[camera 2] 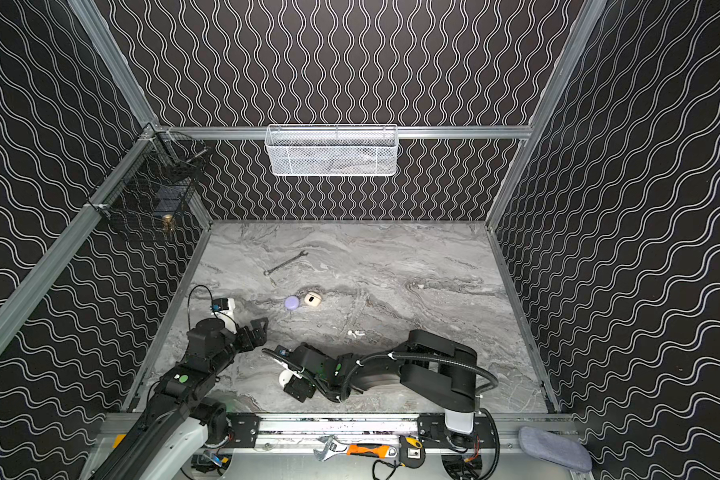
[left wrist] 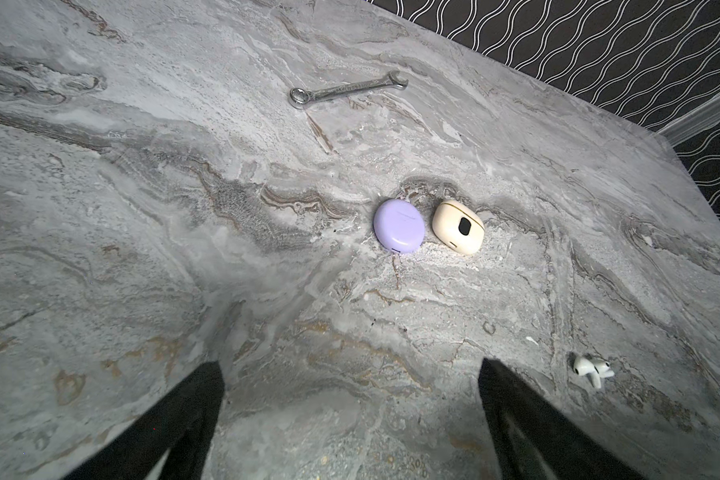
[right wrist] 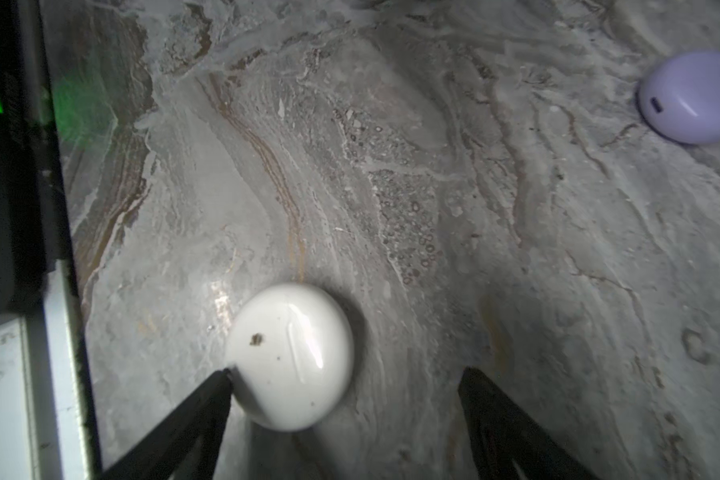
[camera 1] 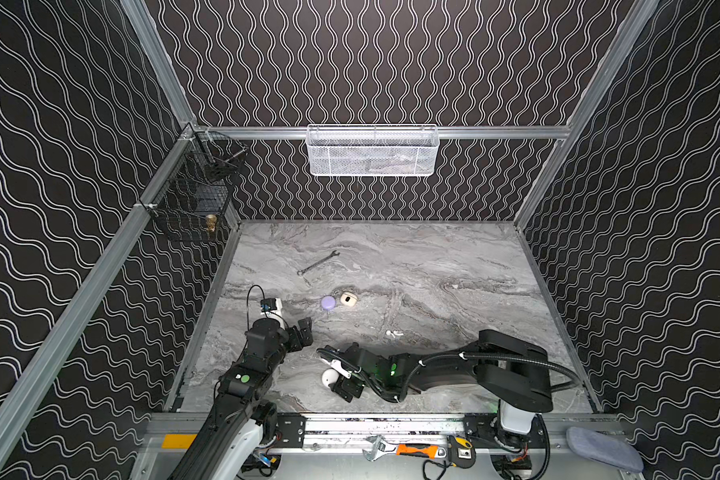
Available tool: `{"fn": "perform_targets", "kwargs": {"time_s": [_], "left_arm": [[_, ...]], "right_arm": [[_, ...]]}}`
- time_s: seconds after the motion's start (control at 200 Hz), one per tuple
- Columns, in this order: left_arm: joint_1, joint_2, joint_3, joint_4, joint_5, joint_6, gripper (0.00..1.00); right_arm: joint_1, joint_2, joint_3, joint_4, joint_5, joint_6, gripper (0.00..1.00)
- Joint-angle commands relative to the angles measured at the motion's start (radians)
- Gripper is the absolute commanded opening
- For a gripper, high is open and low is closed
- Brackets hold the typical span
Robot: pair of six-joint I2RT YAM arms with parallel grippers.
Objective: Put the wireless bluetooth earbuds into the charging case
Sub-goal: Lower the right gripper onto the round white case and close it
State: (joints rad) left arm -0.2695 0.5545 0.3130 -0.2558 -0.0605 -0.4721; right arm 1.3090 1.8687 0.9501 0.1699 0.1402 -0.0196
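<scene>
My right gripper lowers next and shifts to centre the white round charging case [camera 1: 329,377] [right wrist: 292,357] between its fingers, since one finger stands well clear. Then it closes.
Two white earbuds [camera 1: 393,333] [left wrist: 591,368] lie loose together on the marble table [camera 1: 454,257], right of centre. A white round charging case [camera 1: 329,377] [right wrist: 292,357] lies shut near the front edge. My right gripper [right wrist: 346,372] is open around it: one fingertip touches the case's side and the other stands well clear. A lilac case [camera 1: 328,302] [left wrist: 399,225] and a cream case [camera 1: 348,299] [left wrist: 458,226] lie shut side by side at mid-table. My left gripper [left wrist: 352,365] hovers wide open and empty, short of the lilac case.
A steel wrench [camera 1: 318,262] lies behind the cases. A white mesh basket [camera 1: 371,151] hangs on the back wall and a black wire basket [camera 1: 192,195] on the left rail. Hand tools [camera 1: 416,451] and a grey pad [camera 1: 599,449] sit beyond the front rail.
</scene>
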Motion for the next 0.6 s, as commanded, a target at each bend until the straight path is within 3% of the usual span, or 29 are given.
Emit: {"fn": "perform_targets", "kwargs": {"time_s": [0.0, 0.18, 0.591], "left_arm": [[0.0, 0.008, 0.001, 0.04, 0.014, -0.007, 0.99], [0.0, -0.004, -0.002, 0.036, 0.017, -0.008, 0.99], [0.001, -0.023, -0.005, 0.03, 0.021, -0.009, 0.99]], "right_arm": [[0.002, 0.037, 0.033, -0.053, -0.026, -0.043, 0.89], [0.001, 0.081, 0.042, -0.05, -0.048, -0.053, 0.88], [0.005, 0.044, 0.006, -0.005, -0.117, -0.052, 0.64]]}}
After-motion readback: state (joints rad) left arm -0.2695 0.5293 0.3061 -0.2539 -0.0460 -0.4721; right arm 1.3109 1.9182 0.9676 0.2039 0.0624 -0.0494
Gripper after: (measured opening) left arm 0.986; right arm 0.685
